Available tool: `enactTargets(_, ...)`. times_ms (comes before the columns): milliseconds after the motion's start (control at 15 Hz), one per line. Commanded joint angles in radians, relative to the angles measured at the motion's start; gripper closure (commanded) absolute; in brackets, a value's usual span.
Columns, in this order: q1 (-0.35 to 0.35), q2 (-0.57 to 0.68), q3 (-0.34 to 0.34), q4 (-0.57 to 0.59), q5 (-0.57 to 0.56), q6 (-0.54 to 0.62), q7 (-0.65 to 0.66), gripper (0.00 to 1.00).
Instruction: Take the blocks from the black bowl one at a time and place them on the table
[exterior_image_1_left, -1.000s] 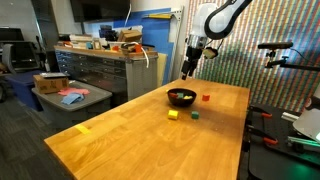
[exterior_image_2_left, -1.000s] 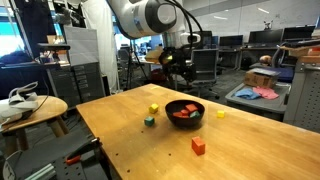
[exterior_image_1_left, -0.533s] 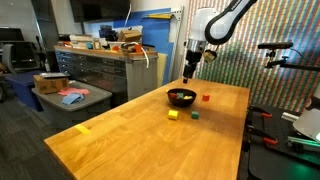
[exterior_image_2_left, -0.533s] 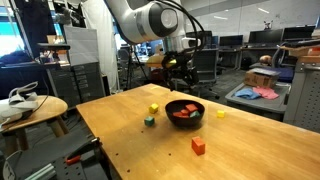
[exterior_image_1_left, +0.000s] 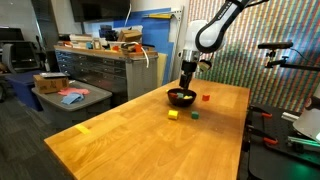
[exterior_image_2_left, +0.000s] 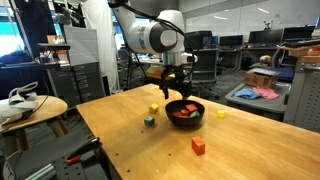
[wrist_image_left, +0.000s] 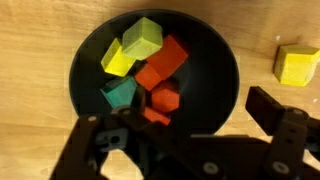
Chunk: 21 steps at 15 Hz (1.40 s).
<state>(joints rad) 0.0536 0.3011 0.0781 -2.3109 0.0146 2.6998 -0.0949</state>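
The red block is below, beside the yellow blocks, and one fingertip hangs over wood, so my gripper should next move over the block and down inside the bowl's rim.
The black bowl (wrist_image_left: 212, 78) fills the wrist view and holds several blocks: two yellow (wrist_image_left: 118, 58), at least three red (wrist_image_left: 163, 62) and a green one (wrist_image_left: 120, 93). My gripper (wrist_image_left: 180, 118) hangs open directly above the bowl, one finger (wrist_image_left: 95, 140) over its left rim and the other over the wood at the right. Both exterior views show the gripper (exterior_image_1_left: 186, 80) (exterior_image_2_left: 182, 88) just above the bowl (exterior_image_1_left: 181, 97) (exterior_image_2_left: 184, 112). On the table (exterior_image_2_left: 120, 145) lie a red block (exterior_image_2_left: 198, 146), a green block (exterior_image_2_left: 149, 121) and two yellow blocks (exterior_image_2_left: 153, 108) (exterior_image_2_left: 220, 115).
A yellow tape strip (exterior_image_1_left: 83, 128) lies near the table's near end. A grey workbench with drawers (exterior_image_1_left: 100, 65) stands beyond the table. A cart with a pink cloth (exterior_image_1_left: 70, 96) is beside it. A round stool (exterior_image_2_left: 30, 108) stands off one table edge.
The gripper has come down and over the bowl, staying open. The blocks and bowl have not moved.
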Motion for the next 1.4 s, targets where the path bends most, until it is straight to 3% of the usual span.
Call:
enactTargets(0, -0.023, 0.088, 0.008, 0.067, 0.017, 0.021, -0.024, 0.00)
enactTargets(733, -0.059, 0.195, 0.006, 0.092, 0.011, 0.004, -0.013, 0.00)
enactTargets(800, -0.054, 0.195, 0.003, 0.090, 0.005, 0.005, -0.009, 0.04)
enactTargets(933, -0.049, 0.193, -0.001, 0.090, -0.001, 0.000, -0.005, 0.29)
enactTargets(1067, -0.043, 0.191, -0.004, 0.091, -0.005, -0.001, 0.002, 0.36)
enactTargets(1333, -0.027, 0.194, -0.010, 0.098, -0.014, 0.005, 0.018, 0.68)
